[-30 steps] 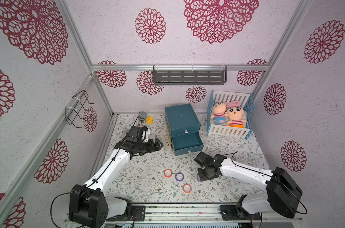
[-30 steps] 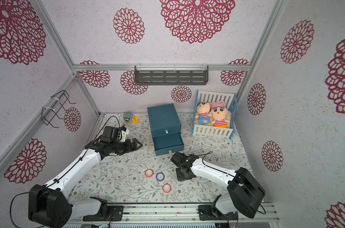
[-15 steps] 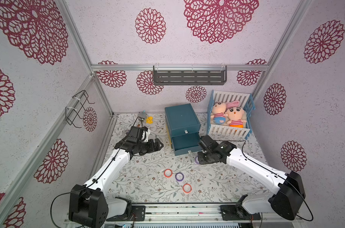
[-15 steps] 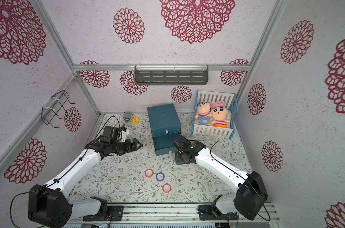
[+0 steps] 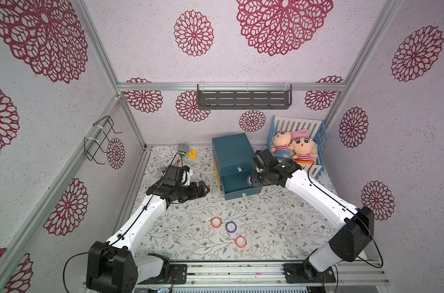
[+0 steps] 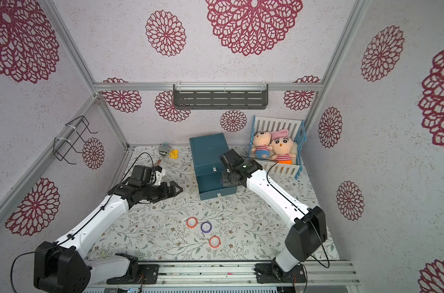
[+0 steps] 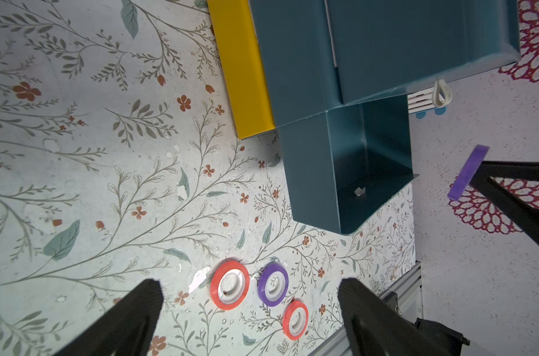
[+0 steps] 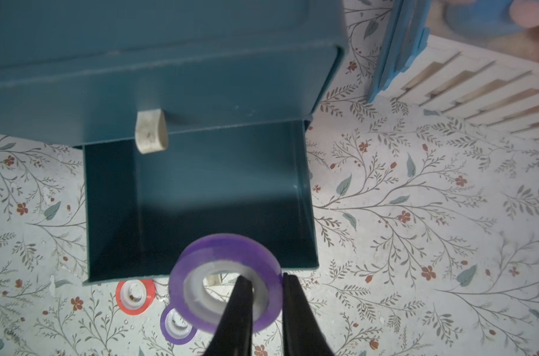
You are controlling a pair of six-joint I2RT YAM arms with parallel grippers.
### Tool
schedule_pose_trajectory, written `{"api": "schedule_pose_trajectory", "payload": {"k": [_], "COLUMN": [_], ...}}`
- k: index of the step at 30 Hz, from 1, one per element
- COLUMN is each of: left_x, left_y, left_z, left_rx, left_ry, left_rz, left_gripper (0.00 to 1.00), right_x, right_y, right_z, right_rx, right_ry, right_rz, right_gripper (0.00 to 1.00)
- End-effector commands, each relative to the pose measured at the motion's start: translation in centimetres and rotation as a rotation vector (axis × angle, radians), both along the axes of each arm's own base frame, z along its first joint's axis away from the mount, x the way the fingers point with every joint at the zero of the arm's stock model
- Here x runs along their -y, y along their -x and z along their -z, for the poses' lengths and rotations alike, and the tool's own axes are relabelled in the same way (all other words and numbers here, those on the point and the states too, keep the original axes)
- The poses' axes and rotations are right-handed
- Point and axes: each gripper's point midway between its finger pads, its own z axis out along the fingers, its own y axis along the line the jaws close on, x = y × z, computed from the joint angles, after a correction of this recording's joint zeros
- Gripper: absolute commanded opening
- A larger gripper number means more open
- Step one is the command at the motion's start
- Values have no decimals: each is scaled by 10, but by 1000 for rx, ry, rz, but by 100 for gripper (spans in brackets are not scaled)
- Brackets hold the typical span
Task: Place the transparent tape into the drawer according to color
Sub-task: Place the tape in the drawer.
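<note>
The lower drawer is open below the purple ring, so my right gripper will go down toward the drawer's bare bottom and release the ring's side there.
My right gripper is shut on the wall of a purple transparent tape ring, one finger through its white core. It holds the ring over the right side of the open lower drawer of the teal cabinet, also seen in a top view. Three more tape rings lie flat on the table in front: red-orange, purple, red-orange. My left gripper is open and empty, hovering left of the cabinet, apart from the rings.
The teal cabinet has a yellow side panel. A blue-and-white crib with two plush dolls stands right of it. A yellow keychain toy lies at the back left. A grey shelf hangs on the back wall.
My right arm has carried the purple tape from the front of the table back and up to above the open drawer. The left arm has stayed still.
</note>
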Motion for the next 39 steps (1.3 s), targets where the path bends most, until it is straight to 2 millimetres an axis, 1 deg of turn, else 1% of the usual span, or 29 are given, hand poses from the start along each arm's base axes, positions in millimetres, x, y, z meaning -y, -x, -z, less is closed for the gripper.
{"api": "schedule_pose_trajectory", "payload": {"k": [1, 11, 15, 16, 17, 22, 26, 31, 34, 39], "left_x": [-2, -3, -3, -3, -3, -1, 3, 12, 21, 34], "left_y": [4, 12, 14, 15, 16, 23, 28, 40, 52, 78], "left_z": [-2, 4, 4, 4, 4, 9, 12, 16, 24, 41], "left_rx": [9, -14, -19, -22, -24, -44, -56, -75, -96, -159], "left_ry": [7, 2, 3, 1, 1, -2, -10, -41, -106, -216], "left_rz": [2, 10, 11, 13, 14, 25, 40, 80, 130, 200], "left_gripper": [97, 97, 97, 97, 97, 97, 97, 97, 97, 97], "right_x": [3, -5, -9, -10, -11, -12, -12, -10, -8, -5], "right_y": [-17, -32, -37, -38, -39, -38, -36, -31, -25, -9], "right_z": [-11, 9, 14, 13, 14, 15, 12, 4, -3, -11], "right_rx": [56, 37, 38, 39, 39, 38, 47, 63, 76, 84], "right_ry": [21, 16, 2, -2, -4, -9, -22, -44, -60, -112], "right_rz": [-5, -19, -20, -22, -25, -30, -32, -30, -31, -34], "right_gripper": [0, 0, 1, 7, 16, 42, 51, 56, 62, 77]}}
